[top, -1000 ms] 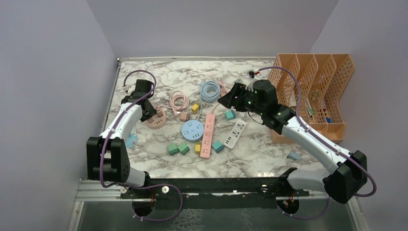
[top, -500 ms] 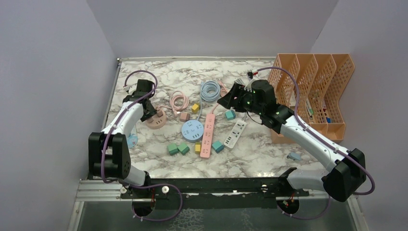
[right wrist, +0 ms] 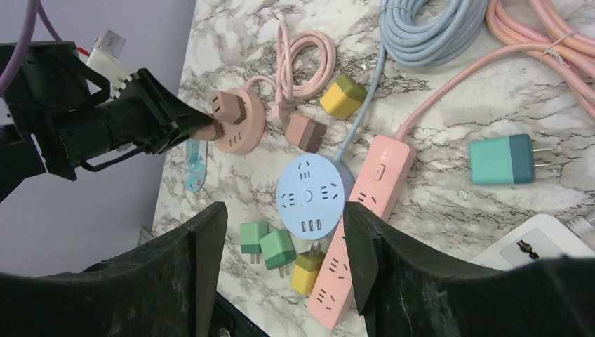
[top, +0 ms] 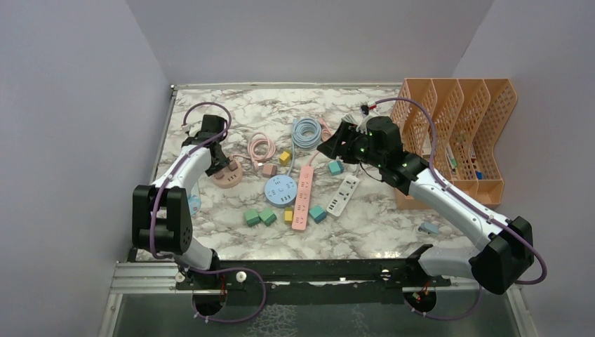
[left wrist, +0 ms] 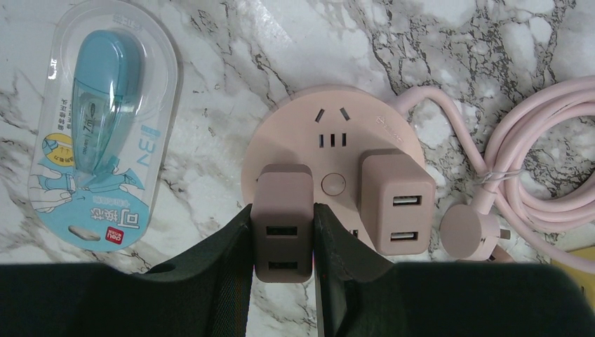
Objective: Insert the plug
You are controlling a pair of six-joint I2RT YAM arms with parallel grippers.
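Observation:
The plug in my left gripper is over the pink hub (top: pixel 219 175) beside the second plug and should next go down there, then my gripper should open.
My left gripper (left wrist: pixel 282 242) is shut on a brownish-pink plug (left wrist: pixel 282 217) with two USB ports. The plug stands at the near-left edge of the round pink socket hub (left wrist: pixel 330 133); I cannot tell how deep it sits. A second plug of the same colour (left wrist: pixel 396 203) is in the hub beside it. From above, the left gripper (top: pixel 223 163) is at the hub (top: pixel 228 177) on the table's left. My right gripper (top: pixel 328 147) hangs open above the table's middle, nothing between its fingers (right wrist: pixel 210 246).
Round blue socket hub (right wrist: pixel 312 191), pink power strip (right wrist: pixel 354 225), white strip (top: pixel 344 194), and loose green (right wrist: pixel 270 242), yellow (right wrist: pixel 305 270) and teal plugs (right wrist: pixel 502 159) lie mid-table. Cable coils (top: pixel 306 131) at the back. Packaged correction tape (left wrist: pixel 98 119) left of the hub. Orange file racks (top: pixel 456 140) right.
The left arm's elbow has swung slightly right while its gripper stays at the pink hub with the plug. The right gripper has barely moved.

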